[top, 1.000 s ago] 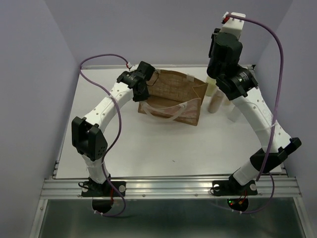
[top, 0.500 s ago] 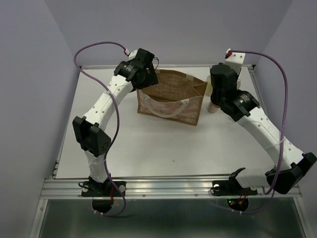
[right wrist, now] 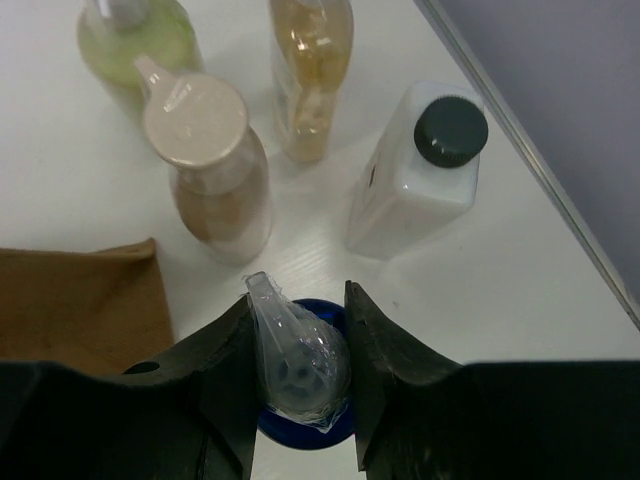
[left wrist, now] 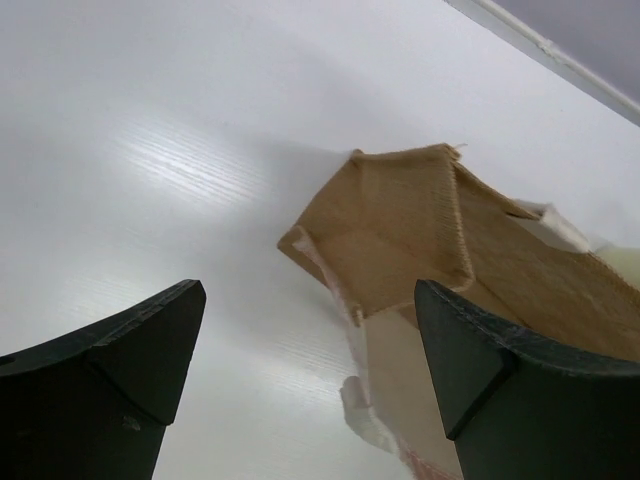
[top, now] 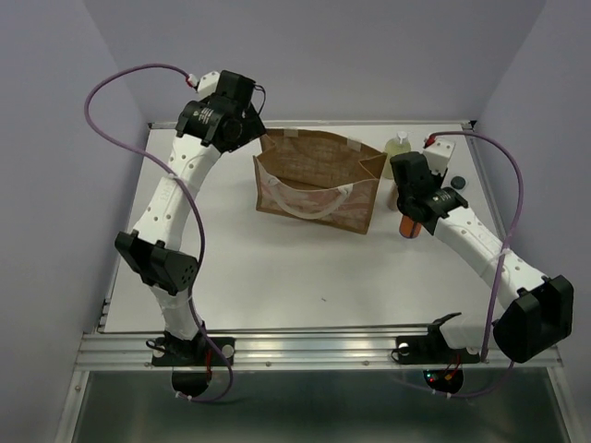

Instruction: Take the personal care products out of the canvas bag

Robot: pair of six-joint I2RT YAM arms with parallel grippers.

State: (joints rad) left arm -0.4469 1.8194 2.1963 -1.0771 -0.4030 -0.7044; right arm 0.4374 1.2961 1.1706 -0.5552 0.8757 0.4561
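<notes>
My right gripper holds the amber-orange bottle and will next lower it close to the beige bottle (right wrist: 210, 165), where the table is empty between the bag (top: 319, 185) and the white bottle, and then open.
The canvas bag (top: 319, 185) stands open mid-table, and its tan corner (left wrist: 400, 230) shows in the left wrist view. My left gripper (top: 235, 129) (left wrist: 307, 290) hangs open above the bag's far-left corner, holding nothing. My right gripper (top: 413, 210) (right wrist: 298, 295) is shut on the clear wrapped pump cap of an amber-orange bottle (top: 410, 227), just right of the bag. Beyond it stand a beige bottle (right wrist: 210, 165), a yellow-green bottle (right wrist: 140, 40) (top: 397, 146), an amber bottle (right wrist: 310, 60) and a white bottle with a black cap (right wrist: 420, 175).
The table's right rail (right wrist: 530, 150) runs close behind the white bottle. The bag's white looped handle (top: 309, 198) hangs over its near side. Purple walls enclose the table on three sides.
My left gripper let go of the bag's rim, opened wide and rose back to the left. My right arm came down from high with the bottle, low beside the other bottles.
</notes>
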